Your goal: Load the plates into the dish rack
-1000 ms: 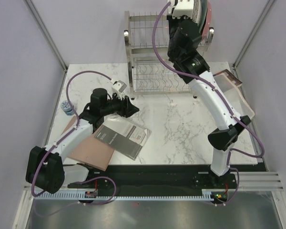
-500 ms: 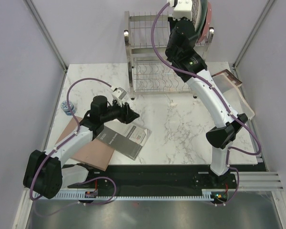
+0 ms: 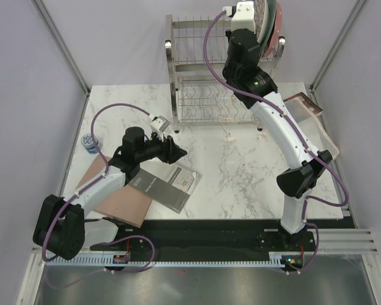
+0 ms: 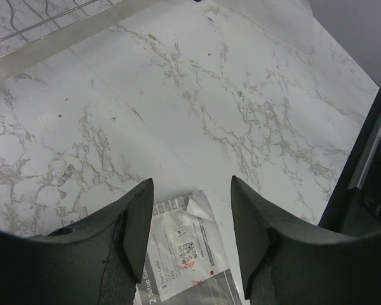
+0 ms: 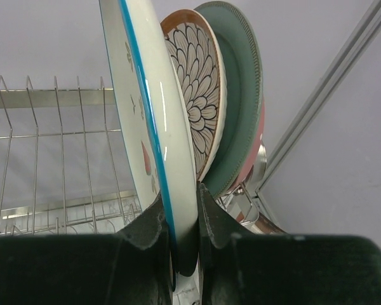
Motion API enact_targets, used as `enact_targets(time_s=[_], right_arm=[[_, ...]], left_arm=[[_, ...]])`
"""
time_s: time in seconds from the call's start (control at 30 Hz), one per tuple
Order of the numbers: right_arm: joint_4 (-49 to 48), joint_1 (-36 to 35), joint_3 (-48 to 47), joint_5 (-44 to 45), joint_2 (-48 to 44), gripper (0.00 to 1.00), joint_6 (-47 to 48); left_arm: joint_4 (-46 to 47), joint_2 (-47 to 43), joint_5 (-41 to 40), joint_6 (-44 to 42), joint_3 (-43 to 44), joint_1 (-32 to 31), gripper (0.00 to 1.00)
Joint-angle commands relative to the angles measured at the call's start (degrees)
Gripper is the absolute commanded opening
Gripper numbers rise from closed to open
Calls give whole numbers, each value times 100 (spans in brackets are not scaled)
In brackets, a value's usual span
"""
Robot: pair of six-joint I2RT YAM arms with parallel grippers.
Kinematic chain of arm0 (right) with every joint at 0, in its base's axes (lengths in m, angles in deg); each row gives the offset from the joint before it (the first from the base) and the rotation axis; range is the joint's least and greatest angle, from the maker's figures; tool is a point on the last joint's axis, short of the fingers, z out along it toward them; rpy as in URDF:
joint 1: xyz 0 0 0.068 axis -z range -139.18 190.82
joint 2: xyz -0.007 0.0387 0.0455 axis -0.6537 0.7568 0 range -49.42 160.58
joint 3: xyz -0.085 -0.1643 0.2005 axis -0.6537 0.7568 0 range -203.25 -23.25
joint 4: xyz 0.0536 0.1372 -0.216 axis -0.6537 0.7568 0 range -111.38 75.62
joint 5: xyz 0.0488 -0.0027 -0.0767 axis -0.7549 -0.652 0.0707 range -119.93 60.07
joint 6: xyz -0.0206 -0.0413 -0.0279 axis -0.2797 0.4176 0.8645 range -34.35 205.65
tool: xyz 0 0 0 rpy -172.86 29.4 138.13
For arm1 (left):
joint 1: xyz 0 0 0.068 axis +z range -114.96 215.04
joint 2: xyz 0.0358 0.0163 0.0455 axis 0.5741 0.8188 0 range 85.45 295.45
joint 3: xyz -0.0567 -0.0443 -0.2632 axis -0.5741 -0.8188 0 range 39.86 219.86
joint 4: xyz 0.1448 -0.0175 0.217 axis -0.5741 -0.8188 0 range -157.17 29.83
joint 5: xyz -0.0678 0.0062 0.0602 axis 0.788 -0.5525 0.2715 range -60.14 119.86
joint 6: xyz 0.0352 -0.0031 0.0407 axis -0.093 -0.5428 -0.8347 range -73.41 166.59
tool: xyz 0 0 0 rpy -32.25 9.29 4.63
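Observation:
My right gripper should move gently outward and down toward the rack wires beside the petal plate. The wires there are bare, so it should let go of the watermelon plate there.
My right gripper (image 5: 181, 200) is shut on the lower rim of the white watermelon plate (image 5: 140, 95), which has a blue edge and is held upright at the top tier of the dish rack (image 5: 51, 95). Just behind it stand the brown-rimmed petal plate (image 5: 200, 82), the grey-green plate (image 5: 241, 95) and the pink plate (image 5: 257, 143), close together. In the top view the right gripper (image 3: 244, 25) is at the right end of the rack (image 3: 197, 70), with the plates (image 3: 274, 25) beside it. My left gripper (image 3: 178, 151) is open and empty, low over the table.
A dark grey booklet (image 3: 162, 184) lies under the left gripper (image 4: 192, 203) and shows there too (image 4: 190, 267). A flat brown board (image 3: 117, 200) lies near the left front. A small blue-white object (image 3: 87, 141) sits at the left edge. A clear container (image 3: 311, 111) is at the right.
The right gripper has risen a little and moved towards the rack's top tier with the watermelon plate. The left gripper has dipped slightly.

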Motion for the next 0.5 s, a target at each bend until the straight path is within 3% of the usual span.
enact_targets(time_s=[0.0, 0.47], right_arm=[[-530, 135, -53, -37, -466, 0, -249], [-565, 390, -641, -301, 553, 0, -126]], left_arm=[[305, 128, 57, 95, 85, -16, 59], [340, 295, -13, 77, 68, 19, 59]])
